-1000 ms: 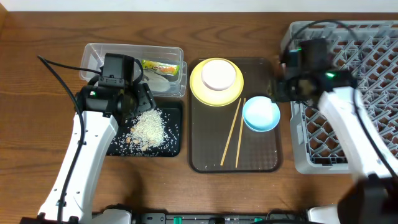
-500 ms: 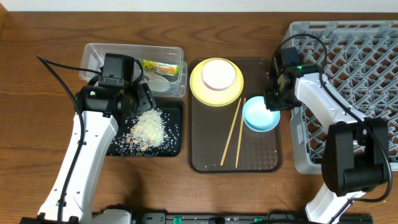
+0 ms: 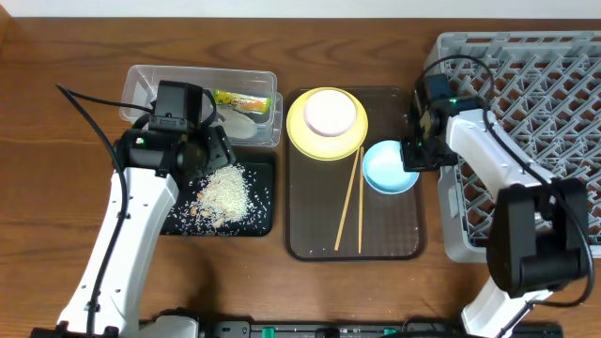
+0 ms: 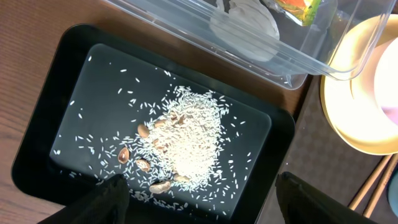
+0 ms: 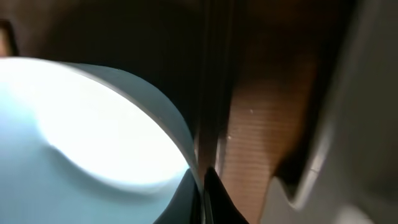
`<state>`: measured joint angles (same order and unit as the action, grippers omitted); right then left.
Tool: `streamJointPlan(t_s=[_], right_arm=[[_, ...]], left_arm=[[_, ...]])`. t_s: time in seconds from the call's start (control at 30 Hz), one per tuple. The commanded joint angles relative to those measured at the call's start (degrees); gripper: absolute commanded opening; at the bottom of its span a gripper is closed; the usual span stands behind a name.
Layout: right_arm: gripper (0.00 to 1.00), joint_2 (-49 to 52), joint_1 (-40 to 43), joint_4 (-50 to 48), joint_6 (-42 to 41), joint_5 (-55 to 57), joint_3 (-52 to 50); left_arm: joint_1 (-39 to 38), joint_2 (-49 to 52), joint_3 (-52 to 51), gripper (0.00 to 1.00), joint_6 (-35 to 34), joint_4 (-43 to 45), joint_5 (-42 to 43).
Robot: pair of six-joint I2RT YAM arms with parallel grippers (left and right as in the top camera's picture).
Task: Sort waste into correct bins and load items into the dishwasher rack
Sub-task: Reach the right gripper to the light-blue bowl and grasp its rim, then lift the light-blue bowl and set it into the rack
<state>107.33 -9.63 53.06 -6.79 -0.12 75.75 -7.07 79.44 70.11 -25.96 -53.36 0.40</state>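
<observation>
My right gripper rises outward next and tilts the bowl. It then lowers it at the rack's empty far end, the grey rack's, and releases the bowl's rim.
My right gripper [image 3: 413, 155] is shut on the right rim of the light-blue bowl [image 3: 388, 168], which sits on the brown serving tray. In the right wrist view the thin rim of the bowl [image 5: 93, 130] is pinched between my fingers [image 5: 202, 186]. My left gripper [image 3: 202, 150] hangs open over the black tray [image 3: 263, 211], holding nothing. The rice [image 4: 189, 134] lies heaped in that black tray [image 4: 56, 112], between the open fingers [image 4: 200, 185]. The clear tub [image 3: 150, 80] holds the green wrapper [image 3: 241, 98] and the crumpled clear wrapper [image 3: 246, 117]. The grey rack [image 3: 545, 113] stands at the right.
A white bowl [image 3: 327, 113] sits on the yellow plate [image 3: 300, 136] at the back of the brown serving tray [image 3: 310, 239]. Two chopsticks [image 3: 349, 202] lie on that tray left of the blue bowl. A few nuts lie among the rice.
My right arm came from the rack's edge to the blue bowl and its gripper shut on the rim. The bowl slid slightly left. The left arm stayed still.
</observation>
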Motion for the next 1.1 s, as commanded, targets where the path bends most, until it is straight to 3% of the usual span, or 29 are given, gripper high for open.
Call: streamJointPlan(t_s=[0.0,0.23,0.53,0.7,1.07], right_arm=[[0.01,-7.5,2.0,-0.9,0.0,2.6,4.7],[0.01,-17.8,3.6,-15.1,2.3,21.6,6.2],[0.01,-13.3,4.2,-39.3,26.5,47.2,6.0],[0.01,-6.8,5.4,-50.9,36.8,52.1,6.0],[0.01,6.2,6.6,-55.9,35.9,57.2,6.0]], left_arm=[[0.3,-0.3,0.5,0.78,-0.8,-0.2,-1.0],[0.3,-0.3,0.5,0.79,-0.8,-0.1,-1.1],[0.3,-0.3,0.5,0.79,-0.8,-0.2,-1.1],[0.3,-0.3,0.5,0.79,-0.8,-0.2,-1.1],[0.3,-0.3,0.5,0.79,-0.8,-0.2,-1.1]])
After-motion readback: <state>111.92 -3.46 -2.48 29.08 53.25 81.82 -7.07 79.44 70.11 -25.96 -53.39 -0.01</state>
